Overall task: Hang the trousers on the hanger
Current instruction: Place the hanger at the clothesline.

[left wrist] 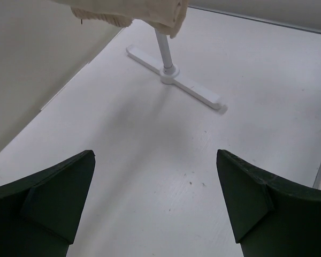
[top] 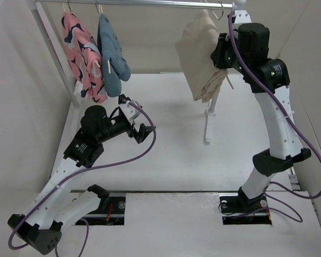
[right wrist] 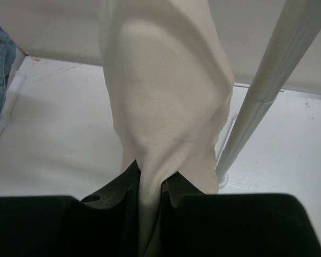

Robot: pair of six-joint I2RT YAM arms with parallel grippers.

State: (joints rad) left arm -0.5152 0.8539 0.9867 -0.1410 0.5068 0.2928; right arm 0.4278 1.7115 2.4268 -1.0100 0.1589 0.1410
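I need to move my right gripper slightly outward and to the left in the top view next. I should then open it off the fold of the trousers, as the hanger's hook meets the bar [top: 220,6].
The beige trousers [top: 198,53] hang folded in a bunch from the right end of the rail. My right gripper [top: 223,51] is shut on a fold of the cloth at their right side. In the right wrist view the cloth [right wrist: 166,96] runs down between the closed jaws of the right gripper [right wrist: 150,182]. A slim hook of the hanger [top: 219,12] shows at the rail above the trousers; parts of the hanger's arms also show beside the cloth. My left gripper [top: 135,119] is open and empty well above the table, left of centre. Its view [left wrist: 155,203] shows the trousers' hem [left wrist: 150,13] far ahead.
A pink patterned garment [top: 80,48] and a blue-grey garment [top: 111,53] hang at the rail's [top: 150,4] left end. The rack's right post and white foot [top: 207,128] stand under the trousers, and also show in the left wrist view [left wrist: 171,75] and right wrist view [right wrist: 257,91]. Walls close both sides.
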